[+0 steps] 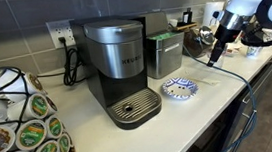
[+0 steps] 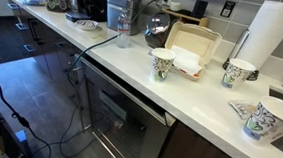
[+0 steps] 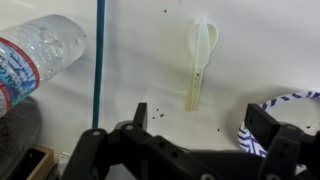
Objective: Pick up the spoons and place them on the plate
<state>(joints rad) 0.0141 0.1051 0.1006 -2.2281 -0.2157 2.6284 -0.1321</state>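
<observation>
The pale spoon lies flat on the counter below, so the robot's gripper should move from the handle end toward the bowl and go down to the pale spoon's handle (image 1: 208, 80) (image 3: 196, 82).
A pale plastic spoon (image 3: 198, 58) lies flat on the white counter, bowl away from me, seen in the wrist view. My gripper (image 3: 200, 120) hangs open above its handle end, one finger on each side, holding nothing. The blue-and-white plate (image 3: 272, 108) shows at the right edge, close to my right finger. In an exterior view the plate (image 1: 180, 87) sits to the right of the coffee maker and my gripper (image 1: 216, 58) is well above the counter beside it. I see only one spoon.
A Keurig coffee maker (image 1: 117, 68) stands next to the plate, with a rack of coffee pods (image 1: 26, 132) nearby. A plastic bottle (image 3: 35, 55) and a blue cable (image 3: 99, 60) lie beside the spoon. Paper cups (image 2: 163, 62) and a takeout box (image 2: 192, 47) stand further along.
</observation>
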